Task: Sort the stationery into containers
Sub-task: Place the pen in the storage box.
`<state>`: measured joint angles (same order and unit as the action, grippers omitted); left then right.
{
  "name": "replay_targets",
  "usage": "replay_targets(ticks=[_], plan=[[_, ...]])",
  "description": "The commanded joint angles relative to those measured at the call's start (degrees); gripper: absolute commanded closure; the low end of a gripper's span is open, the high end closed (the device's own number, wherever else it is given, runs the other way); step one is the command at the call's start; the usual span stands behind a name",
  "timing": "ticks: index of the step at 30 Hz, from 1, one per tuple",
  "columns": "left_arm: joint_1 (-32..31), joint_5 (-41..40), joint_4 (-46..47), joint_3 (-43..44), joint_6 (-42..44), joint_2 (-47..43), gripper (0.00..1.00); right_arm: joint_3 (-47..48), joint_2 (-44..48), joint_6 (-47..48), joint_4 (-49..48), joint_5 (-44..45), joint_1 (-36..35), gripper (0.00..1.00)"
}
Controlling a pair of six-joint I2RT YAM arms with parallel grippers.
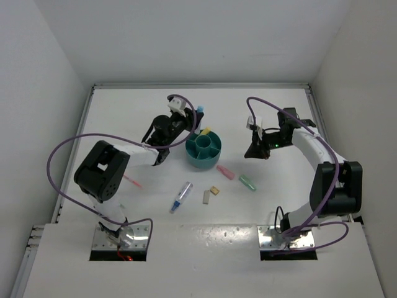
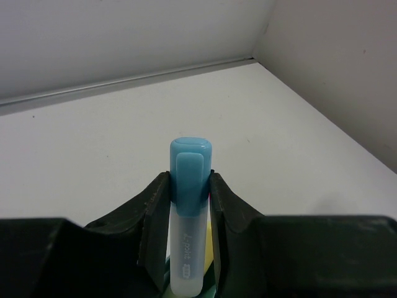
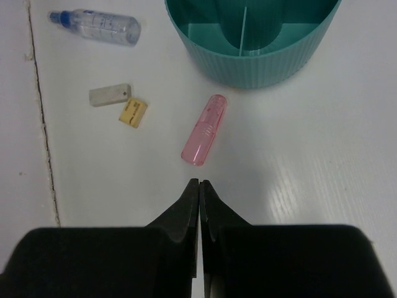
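Observation:
My left gripper holds the light-blue marker with its body over the organiser's back rim. Next, it needs to come back, lower the marker into the organiser's section beside the yellow marker [image 1: 206,131] and release it.
My left gripper [image 2: 190,181] is shut on a light-blue marker [image 2: 190,155], gripping it at the cap with the frosted body hanging below. From above, this gripper [image 1: 193,120] holds the marker [image 1: 200,110] over the back-left rim of the teal organiser [image 1: 193,158]. A yellow marker [image 1: 206,131] stands in one compartment. My right gripper [image 3: 199,183] is shut and empty, just short of a pink marker [image 3: 205,130] lying in front of the organiser [image 3: 260,65]. Seen from above, the right gripper [image 1: 257,150] is to the organiser's right.
On the table lie a green marker [image 1: 247,182], a tan eraser [image 3: 133,112], a grey eraser [image 3: 110,95], a small clear bottle with a blue cap [image 3: 99,26] and a thin pink pen [image 1: 132,182] near the left arm. White walls enclose the table on three sides.

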<state>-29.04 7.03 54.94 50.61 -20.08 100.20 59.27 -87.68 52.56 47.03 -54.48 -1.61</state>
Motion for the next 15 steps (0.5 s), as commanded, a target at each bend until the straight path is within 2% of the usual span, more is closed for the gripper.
replay_targets(ticks=[1,15], plan=[[1.09,1.59,9.13,-2.35,-1.63,-0.18,1.0,0.06,-0.21,2.11,-0.44,-2.12,0.2,1.0],[1.09,2.11,17.04,-6.84,-3.83,4.74,1.0,0.06,-0.21,2.64,-0.44,-2.12,0.2,1.0]])
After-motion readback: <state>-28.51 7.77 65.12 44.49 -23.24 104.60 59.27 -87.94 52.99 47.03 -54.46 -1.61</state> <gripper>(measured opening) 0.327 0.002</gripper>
